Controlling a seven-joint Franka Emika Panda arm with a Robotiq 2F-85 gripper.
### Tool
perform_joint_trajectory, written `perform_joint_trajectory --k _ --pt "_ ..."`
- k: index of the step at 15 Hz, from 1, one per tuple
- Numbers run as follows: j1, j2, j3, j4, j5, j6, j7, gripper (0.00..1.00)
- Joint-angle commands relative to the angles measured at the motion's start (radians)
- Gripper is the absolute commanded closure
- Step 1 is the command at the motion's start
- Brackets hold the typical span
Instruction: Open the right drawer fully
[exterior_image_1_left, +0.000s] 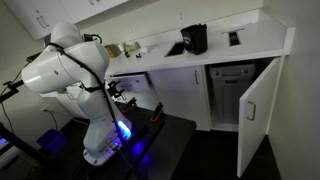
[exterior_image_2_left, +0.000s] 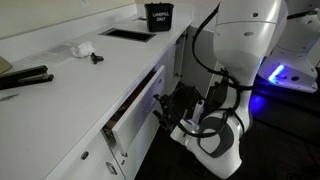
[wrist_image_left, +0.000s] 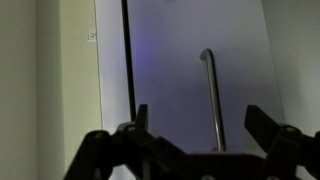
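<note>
My wide-open gripper needs to close next around the slim metal bar handle (wrist_image_left: 210, 90) on the white drawer front, since that already lies between its fingers.
The right drawer (exterior_image_2_left: 135, 105) has a flat white front and stands partly pulled out under the white counter; it also shows in an exterior view (exterior_image_1_left: 128, 79). In the wrist view its white front (wrist_image_left: 170, 70) fills the frame, with a slim metal bar handle (wrist_image_left: 210, 90). My gripper (wrist_image_left: 200, 118) is open, and the handle runs between its two dark fingers without touching either. In an exterior view the gripper (exterior_image_2_left: 165, 105) sits right at the drawer front. The inside of the drawer is partly visible.
A black container (exterior_image_2_left: 157, 15) stands at the far end of the counter (exterior_image_2_left: 70, 75), with a black tool (exterior_image_2_left: 25, 78) and a crumpled white object (exterior_image_2_left: 80, 48). A tall white cabinet door (exterior_image_1_left: 255, 115) hangs open. The robot base (exterior_image_1_left: 105, 140) glows blue on a dark platform.
</note>
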Motion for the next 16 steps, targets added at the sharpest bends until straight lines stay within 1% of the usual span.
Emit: perform_joint_trajectory --k 1,4,6,9,10,12,14,16 --pt "0.012 0.013 -0.015 0.022 -0.024 -0.018 -0.026 0.31" --pt "0.013 0.017 -0.017 0.028 -0.037 -0.017 -0.034 0.56" --pt "0.013 0.020 -0.016 0.030 -0.044 -0.013 -0.046 0.71" --pt "0.011 0.036 -0.017 0.036 -0.062 -0.009 -0.049 0.91" --pt "0.010 0.040 -0.016 0.036 -0.067 -0.009 -0.050 0.99" --pt "0.012 0.047 -0.014 0.037 -0.073 -0.012 -0.050 1.00" --pt "0.014 0.048 -0.014 0.036 -0.077 -0.018 -0.080 0.98" --pt "0.015 0.049 -0.007 0.033 -0.070 -0.022 -0.080 0.98"
